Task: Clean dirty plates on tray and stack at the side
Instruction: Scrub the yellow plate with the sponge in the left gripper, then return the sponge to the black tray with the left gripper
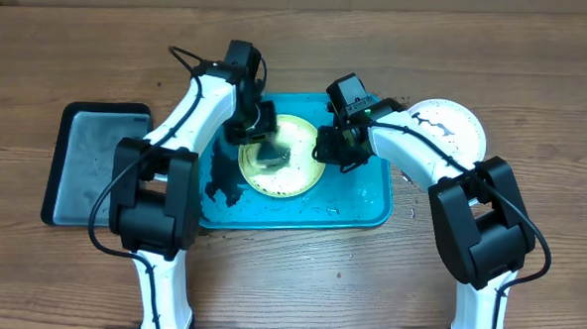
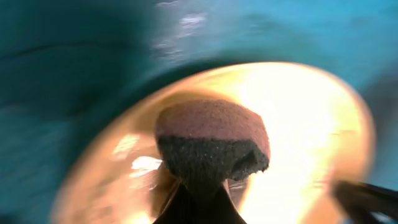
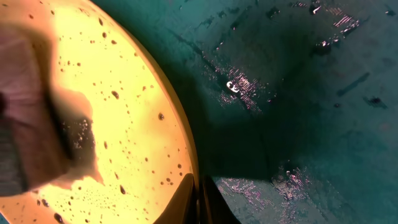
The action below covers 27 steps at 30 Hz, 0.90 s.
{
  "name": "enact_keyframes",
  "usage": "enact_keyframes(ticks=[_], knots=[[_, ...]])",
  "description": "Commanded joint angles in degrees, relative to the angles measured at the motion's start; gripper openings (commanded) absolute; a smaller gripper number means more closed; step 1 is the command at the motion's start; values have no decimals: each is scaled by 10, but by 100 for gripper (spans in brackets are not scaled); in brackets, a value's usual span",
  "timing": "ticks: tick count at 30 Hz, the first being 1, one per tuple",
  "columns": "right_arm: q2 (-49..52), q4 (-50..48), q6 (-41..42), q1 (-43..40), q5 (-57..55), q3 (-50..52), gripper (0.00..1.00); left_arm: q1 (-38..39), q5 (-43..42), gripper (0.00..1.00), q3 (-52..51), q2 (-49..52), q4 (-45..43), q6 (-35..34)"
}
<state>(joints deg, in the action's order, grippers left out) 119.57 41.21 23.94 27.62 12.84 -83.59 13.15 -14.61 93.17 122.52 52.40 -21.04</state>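
I will next move my left gripper up and to the left in the overhead view, over the black tray (image 1: 97, 162). I will let go of the sponge (image 1: 272, 155) there, where the black tray's bottom is clear.
The yellow-green rimmed plate (image 1: 295, 180) lies in the middle of the turquoise tray (image 1: 356, 202), flecked with dark specks. My left gripper (image 1: 258, 133) is shut on a dark sponge (image 1: 272, 155) and holds it above the plate. In the left wrist view the sponge (image 2: 211, 140) is held above the blurred plate (image 2: 305, 124). My right gripper (image 1: 330, 146) is shut on the plate's right rim; its fingers (image 3: 199, 200) pinch the edge of the plate (image 3: 130, 106). A white-rimmed plate (image 1: 444, 126) lies on the table to the right of the tray. The light blue plate is out of view.
A smaller black tray (image 1: 95, 161) lies on the table left of the turquoise tray. The tray floor (image 3: 298, 93) is wet, with dark smears and specks. A dark patch (image 1: 223, 176) shows on the tray's left part.
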Motion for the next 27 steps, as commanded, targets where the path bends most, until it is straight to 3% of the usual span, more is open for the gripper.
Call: enact_keyframes(ticks=[1, 5, 9, 16, 19, 23, 27], knots=[[1, 0, -4, -2, -8, 4, 4, 46, -88, 4, 11, 32, -25, -15], [1, 4, -4, -2, -8, 4, 4, 73, -69, 4, 11, 59, -32, -15], [1, 5, -7, -2, -8, 4, 4, 73, 11, 4, 12, 67, -8, -16], [1, 3, -14, -2, -12, 4, 4, 29, 315, 4, 87, 42, 134, -50], [1, 2, -14, -2, -12, 4, 4, 14, 392, 4, 115, 30, 169, -52], [1, 2, -14, -2, -12, 4, 4, -10, 391, 4, 157, 10, 210, -72], [1, 14, -14, -2, 7, -1, 4, -54, 318, 4, 194, -40, 226, -84]])
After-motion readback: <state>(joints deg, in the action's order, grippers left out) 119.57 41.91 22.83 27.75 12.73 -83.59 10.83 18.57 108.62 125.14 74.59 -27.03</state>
